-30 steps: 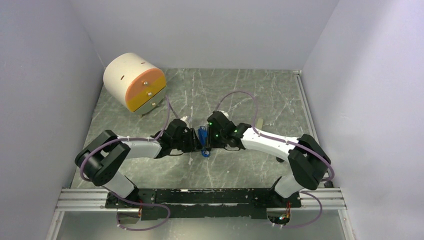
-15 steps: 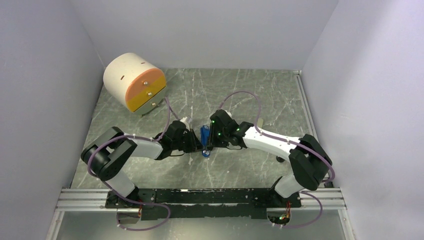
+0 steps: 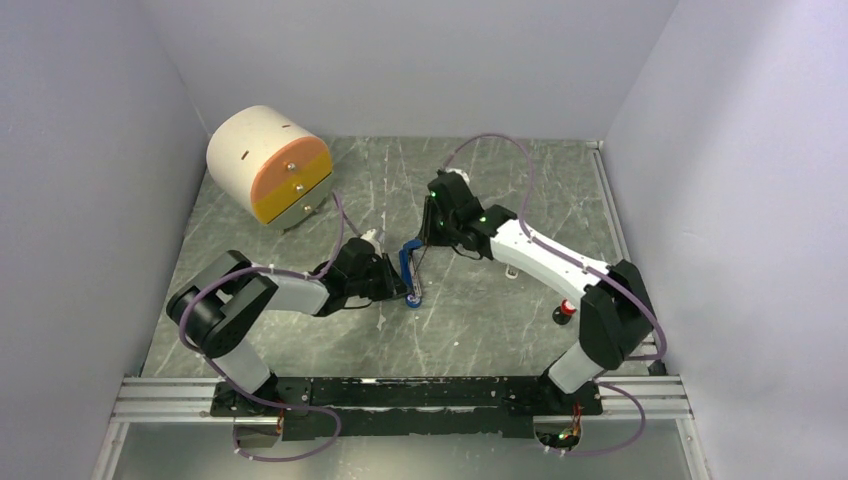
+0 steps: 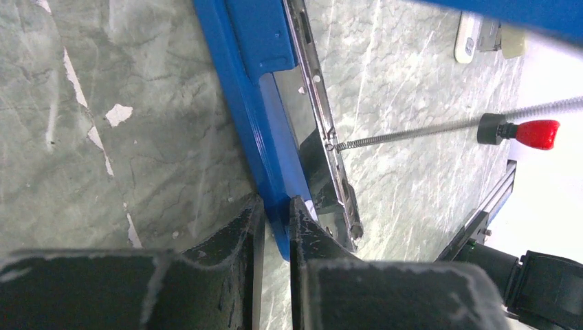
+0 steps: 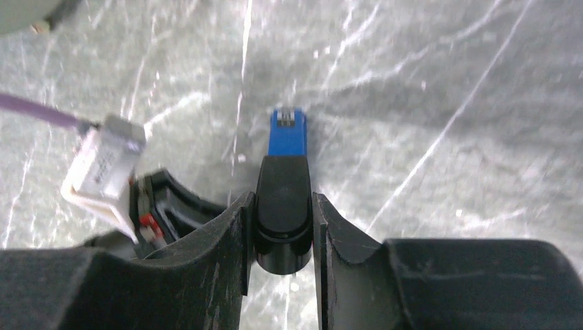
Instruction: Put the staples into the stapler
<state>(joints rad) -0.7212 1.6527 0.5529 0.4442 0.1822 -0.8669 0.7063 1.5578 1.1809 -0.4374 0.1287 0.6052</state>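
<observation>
My right gripper swings the raised upper arm outward over the clear tabletop beyond the blue base next, opening the stapler wider, then releases the arm.
The blue stapler lies mid-table, hinged open. My left gripper is shut on the near edge of its blue base, and the jaws pinch the blue wall from both sides. The bare metal channel lies beside the base, and a thin spring stretches away from it. My right gripper is shut on the stapler's black upper arm and holds it raised. The blue tip shows beyond the fingers. The staples are not in view.
A white and orange drum stands at the back left. A pale beige bar lies right of the stapler. A small red-capped black cylinder sits near the right arm's base. Walls close in on three sides.
My left gripper has closed on the stapler's base. My right gripper has swung up and toward the back with the upper arm, opening the stapler and stretching the spring.
</observation>
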